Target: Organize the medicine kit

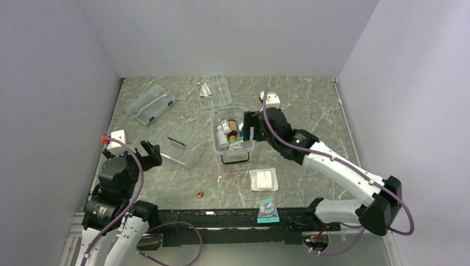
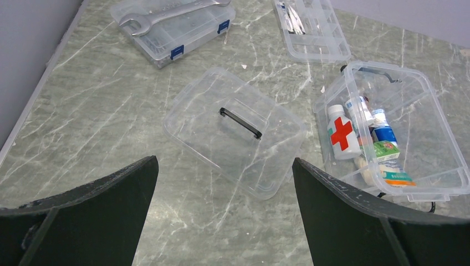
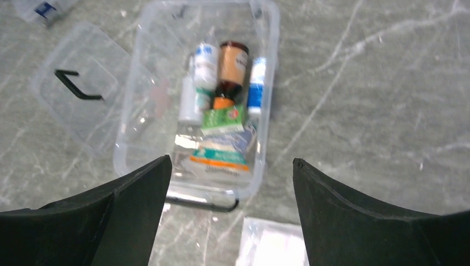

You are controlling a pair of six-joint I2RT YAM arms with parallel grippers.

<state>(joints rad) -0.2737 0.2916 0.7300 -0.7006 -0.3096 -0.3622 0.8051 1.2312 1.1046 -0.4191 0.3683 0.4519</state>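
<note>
I will next move my right gripper back and down to close on the white gauze packet (image 1: pixel 264 179) (image 3: pixel 275 246). The packet is below my right gripper, nearer my base, and still outside the tub.
The medicine kit (image 1: pixel 245 145) is a clear tub standing open mid-table, its dark carry handle at the near end. Inside lie a white bottle with a red cross (image 2: pixel 342 133), a brown bottle (image 3: pixel 233 64), a green box (image 3: pixel 223 119) and a blue-and-white tube (image 3: pixel 256 86). Its clear lid (image 1: pixel 180 148) with a dark handle lies flat just left of the tub. My right gripper (image 1: pixel 248 132) hovers open over the tub's right rim (image 3: pixel 266 33), nothing between its fingers. My left gripper (image 1: pixel 149 153) is open and empty, near the lid (image 2: pixel 205 116).
A white gauze packet (image 1: pixel 263 179), a teal packet (image 1: pixel 268 210) and a small copper disc (image 1: pixel 200 193) lie in front of the tub. A flat case with blue latches and a wrench on it (image 1: pixel 151 103) and an open compartment tray (image 1: pixel 215 88) sit at the back.
</note>
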